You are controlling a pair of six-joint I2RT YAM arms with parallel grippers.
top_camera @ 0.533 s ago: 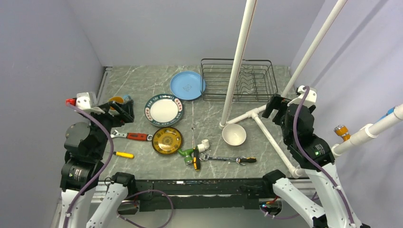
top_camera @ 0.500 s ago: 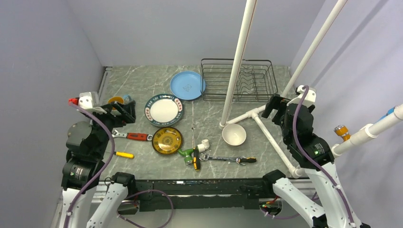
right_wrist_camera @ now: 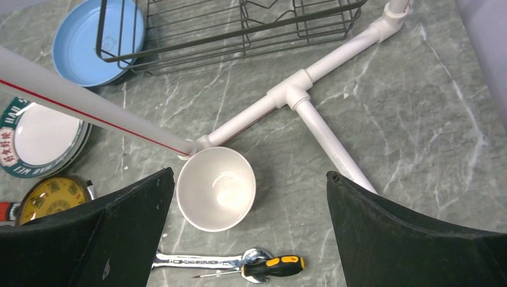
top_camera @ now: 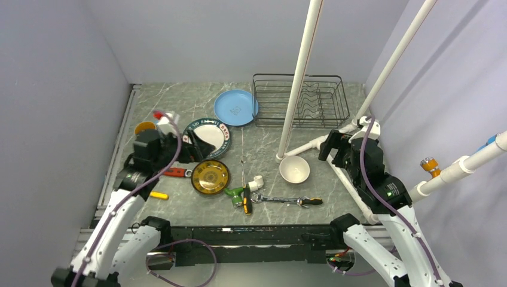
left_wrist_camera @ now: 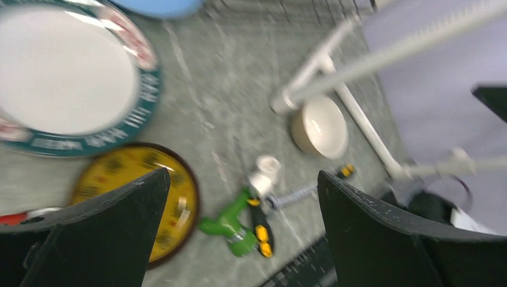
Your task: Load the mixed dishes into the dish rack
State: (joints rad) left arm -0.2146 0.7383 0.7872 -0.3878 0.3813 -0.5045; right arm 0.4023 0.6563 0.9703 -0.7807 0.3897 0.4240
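The left gripper moves to the right in the top view next and lowers to straddle the bowl's plate-side rim, because the bowl sits upright with its rim exposed.
The black wire dish rack (top_camera: 299, 100) stands at the back, empty. A light-blue plate (top_camera: 236, 107) lies left of it. The yellow-centred plate (top_camera: 210, 177) lies directly in front of the green-rimmed white plate (top_camera: 209, 133). The whitish bowl (top_camera: 294, 169) sits upright by the pipe foot. A mug (top_camera: 145, 127) stands far left. My left gripper (top_camera: 200, 146) hovers open over the white plate's near edge (left_wrist_camera: 66, 72), holding nothing. My right gripper (right_wrist_camera: 250, 173) hangs open above and right of the bowl (right_wrist_camera: 216, 188), holding nothing.
White pipe frame: an upright post (top_camera: 299, 78) in front of the rack and floor pipes (right_wrist_camera: 323, 134) right of the bowl. Wrench (right_wrist_camera: 203, 261) and black-yellow screwdriver (right_wrist_camera: 278, 266) lie near the front. A green-handled tool (left_wrist_camera: 230, 224), a red-handled wrench (top_camera: 170, 172) and a yellow-handled screwdriver (top_camera: 156, 195) lie nearby.
My left arm has swung from the table's left edge out to the right, over the white plate. My right gripper has shifted a little left towards the bowl. No dish has moved.
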